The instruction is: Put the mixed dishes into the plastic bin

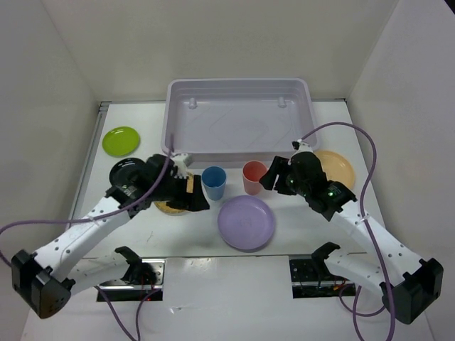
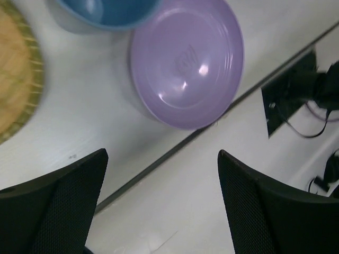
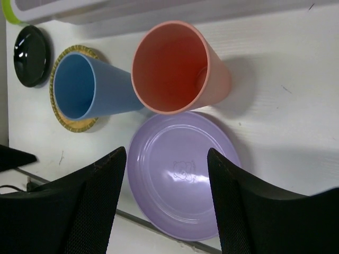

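Note:
The robot's left gripper will next go down to its right in the top view, onto the lavender plate's nearest rim, as that rim is clear of the cups.
The plastic bin [image 1: 238, 83] stands empty at the back. In front of it stand a blue cup [image 1: 214, 182] and a salmon-red cup [image 1: 254, 177], with a lavender plate [image 1: 246, 222] nearer me. A lime green plate [image 1: 121, 140] and a black plate [image 1: 126, 172] lie at the left, and an orange-yellow plate [image 1: 340, 167] at the right. My left gripper [image 1: 193, 195] hangs open and empty over a woven tan plate [image 1: 168, 208], left of the blue cup [image 2: 106, 10]. My right gripper [image 3: 167, 151] is open beside the salmon-red cup [image 3: 175, 66], above the lavender plate [image 3: 183, 174].
White walls close in the table on the left, back and right. Two dark cut-outs with cables [image 1: 138, 273] [image 1: 316, 272] sit at the near edge by the arm bases. Purple cables loop from both arms.

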